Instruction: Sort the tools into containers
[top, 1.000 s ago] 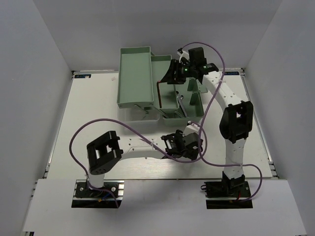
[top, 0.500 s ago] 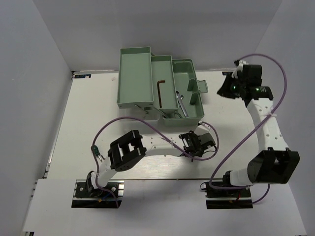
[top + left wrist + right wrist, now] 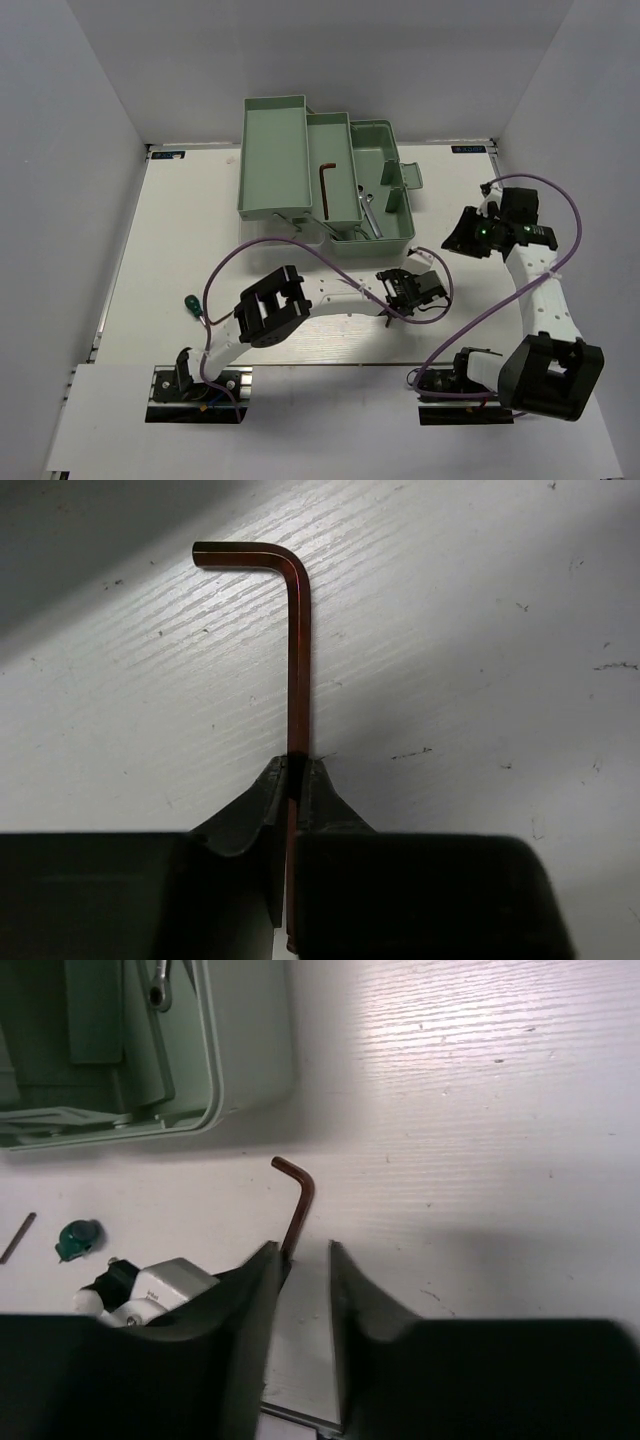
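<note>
My left gripper lifts outward and to its left in the top view over the middle tray next, because another hex key rests there.
My left gripper (image 3: pixel 296 770) is shut on the long leg of a reddish-brown hex key (image 3: pixel 298 660) that lies on the white table, bent end pointing away. From above, this gripper (image 3: pixel 428 287) sits just below the toolbox's right end. My right gripper (image 3: pixel 462 238) hovers open to the right of the mint-green toolbox (image 3: pixel 245 170); in its own view the jaws (image 3: pixel 300 1252) hold nothing and the same hex key (image 3: pixel 300 1195) lies beyond them. A hex key (image 3: pixel 327 187) lies in the middle tray, and silver wrenches (image 3: pixel 368 212) in the right compartment. A green-handled screwdriver (image 3: pixel 190 303) lies at the left.
The left tray (image 3: pixel 272 150) of the toolbox holds nothing I can see. The toolbox lid handle (image 3: pixel 408 176) juts out at the right. Purple cables loop over the table near both arms. A thin brown rod (image 3: pixel 17 1237) lies beside the green screwdriver (image 3: pixel 78 1238).
The left arm has reached out rightward and its jaws have shut on the hex key. The right arm has pulled back from the toolbox, out to the right and nearer.
</note>
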`<state>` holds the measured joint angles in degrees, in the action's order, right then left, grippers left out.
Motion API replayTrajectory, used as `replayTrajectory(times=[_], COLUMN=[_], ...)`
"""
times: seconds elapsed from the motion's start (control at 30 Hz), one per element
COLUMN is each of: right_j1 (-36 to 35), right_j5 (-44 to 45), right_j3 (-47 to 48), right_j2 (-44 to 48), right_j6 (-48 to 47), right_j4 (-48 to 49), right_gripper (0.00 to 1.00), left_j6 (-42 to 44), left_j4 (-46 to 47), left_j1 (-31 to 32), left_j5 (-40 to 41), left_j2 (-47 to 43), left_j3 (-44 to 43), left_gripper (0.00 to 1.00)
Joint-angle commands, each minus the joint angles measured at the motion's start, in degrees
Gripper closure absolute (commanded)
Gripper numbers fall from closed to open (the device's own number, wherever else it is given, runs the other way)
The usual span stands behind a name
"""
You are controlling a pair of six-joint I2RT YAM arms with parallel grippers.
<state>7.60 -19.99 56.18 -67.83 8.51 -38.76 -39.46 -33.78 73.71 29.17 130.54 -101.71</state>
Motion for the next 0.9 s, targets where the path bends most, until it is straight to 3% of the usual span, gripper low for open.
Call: replayTrajectory(times=[0.0, 0.03, 0.1, 0.13, 0.2, 0.23, 0.3, 0.33, 0.47, 0.6, 0.73, 0.87], right_j1=[1.80, 2.16, 3.47, 3.83, 5.31, 5.50, 6.46, 6.73, 7.61, 8.66, 9.54, 10.07], right_j5=[-4.44, -6.19, -8.03, -9.18, -10.85, -11.91, -12.88, -12.88, -12.89, -12.71, -13.85, -16.30], right_j3=[-1.86, -2.21, -3.09, -3.45, -5.28, -5.90, -8.44, -8.98, -12.49, -15.22, -15.93, -16.63], right_j2=[2.00, 2.61, 4.27, 4.90, 8.39, 9.29, 12.53, 14.46, 19.57, 22.04, 22.04, 21.52], right_j6=[-1.39, -2.09, -3.58, -4.72, -6.31, -7.27, -8.24, -8.25, -11.67, -11.85, -11.94, -11.59], right_j4=[0.88, 0.80, 0.53, 0.53, 2.02, 2.29, 4.48, 4.75, 5.98, 6.86, 6.51, 6.42], right_gripper=[0.63, 0.55, 0.28, 0.10, 0.09, 0.22, 0.62, 1.00, 1.00, 1.00, 1.00, 1.00], left_j6=[-0.88, -0.88, -0.01, 1.39, 2.80, 3.94, 9.30, 10.80, 14.58, 16.26, 18.19, 21.61], left_j4=[-7.26, -7.79, -7.18, -6.39, -6.39, -5.43, -0.69, 0.72, 0.65, -0.76, -0.33, 0.38], left_j1=[-0.15, -0.15, -0.15, -0.15, -0.84, -0.85, -0.85, -0.85, -1.90, -3.92, -9.88, -16.38], left_j5=[0.62, 0.63, 2.38, 2.38, 3.09, 3.09, 0.90, 0.11, -0.70, 5.45, 12.04, 13.19], left_j2=[2.44, 0.52, -2.55, -4.22, -9.15, -10.90, -16.16, -17.59, -20.76, -22.52, -24.11, -22.36], left_j3=[-0.51, 0.02, 1.25, 1.86, 1.87, 2.48, 3.09, 3.10, -1.46, -4.63, -5.95, -12.08], left_gripper=[1.00, 1.00, 1.00, 1.00, 1.00, 1.00, 1.00, 1.00, 1.00, 1.00, 1.00, 1.00])
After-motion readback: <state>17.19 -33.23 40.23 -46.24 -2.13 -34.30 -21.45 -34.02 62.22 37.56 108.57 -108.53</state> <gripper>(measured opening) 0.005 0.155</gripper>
